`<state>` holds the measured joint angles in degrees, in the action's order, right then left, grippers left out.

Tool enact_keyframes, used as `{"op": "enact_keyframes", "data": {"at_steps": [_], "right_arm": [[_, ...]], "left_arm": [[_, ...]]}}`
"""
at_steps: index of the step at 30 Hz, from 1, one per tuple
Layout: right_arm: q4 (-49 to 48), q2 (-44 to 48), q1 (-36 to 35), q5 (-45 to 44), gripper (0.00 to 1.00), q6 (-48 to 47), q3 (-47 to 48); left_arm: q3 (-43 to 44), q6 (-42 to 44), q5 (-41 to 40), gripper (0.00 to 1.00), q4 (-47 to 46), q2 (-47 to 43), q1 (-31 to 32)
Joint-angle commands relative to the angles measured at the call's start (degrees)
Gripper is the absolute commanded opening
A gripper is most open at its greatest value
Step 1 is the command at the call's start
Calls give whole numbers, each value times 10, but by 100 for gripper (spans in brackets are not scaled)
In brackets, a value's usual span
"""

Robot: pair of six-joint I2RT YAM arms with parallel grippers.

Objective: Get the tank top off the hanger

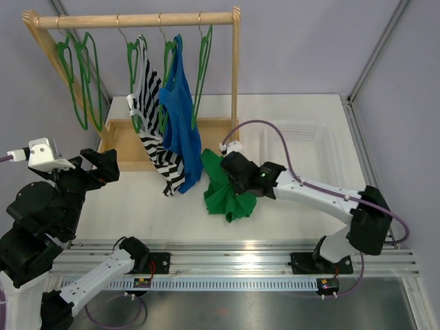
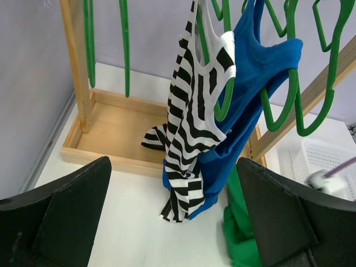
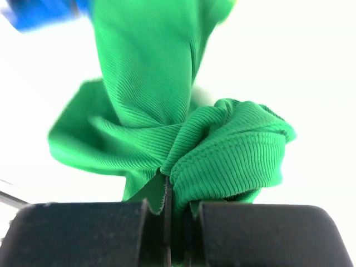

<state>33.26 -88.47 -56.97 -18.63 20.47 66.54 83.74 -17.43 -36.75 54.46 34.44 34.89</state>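
Observation:
The green tank top will next be lifted by my right gripper over the white basket to the right in the top view. Then my right gripper will let it go from above, so that it drops in.
A green tank top [image 1: 230, 192] hangs bunched from my right gripper [image 1: 234, 170], off any hanger, its lower part resting on the white table. In the right wrist view the jaws are shut on a fold of the green ribbed cloth [image 3: 222, 150]. A black-and-white striped tank top [image 1: 152, 130] and a blue tank top [image 1: 180, 117] hang on green hangers [image 1: 203, 62] on the wooden rack [image 1: 137, 20]. My left gripper [image 1: 103, 165] is open and empty at the left, away from the rack; its wrist view shows the striped top [image 2: 194, 122] and the blue top [image 2: 261, 83] ahead.
Several empty green hangers [image 1: 79, 75] hang at the rack's left end. The rack's wooden base tray [image 1: 124, 141] sits on the table. A white plastic basket [image 1: 302, 148] stands at the back right. A purple cable [image 1: 275, 137] loops over the right arm.

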Motion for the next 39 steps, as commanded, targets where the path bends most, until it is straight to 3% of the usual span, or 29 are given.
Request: {"op": "enact_keyframes", "data": {"at_steps": [1,8,14,19,24,26,28,29,30,33,39], "right_arm": [[65,85,-2,-129,0,-9,78],[165,132,35,-219,0,-79,275],[225,140,124,-229,0,-103,384],[238,137,203,-222,0,-96,359],[198,138,318,-115,0,-65,227],[173,123,338,-93,13,-54,177],[159,102,367,-80,44,-45,146],[156,95,370,-79,63,-41,140],[158,90,371,-91,99,-36,138],[161,90,371,-81,99,-34,143],[136,178,371,-20,99,-31,143]], "left_arm": [[-11,25,-16,99,-26,-12,3],[-10,34,-9,99,-27,-10,3],[29,42,19,99,-24,10,3],[92,55,46,99,-26,49,3],[157,67,70,99,-37,106,3],[195,73,74,99,-39,144,3],[221,78,77,99,-36,175,3],[247,80,80,99,-35,205,3],[259,81,84,99,-30,220,3],[305,91,87,99,-26,277,3],[373,115,70,99,-21,383,2]]}}
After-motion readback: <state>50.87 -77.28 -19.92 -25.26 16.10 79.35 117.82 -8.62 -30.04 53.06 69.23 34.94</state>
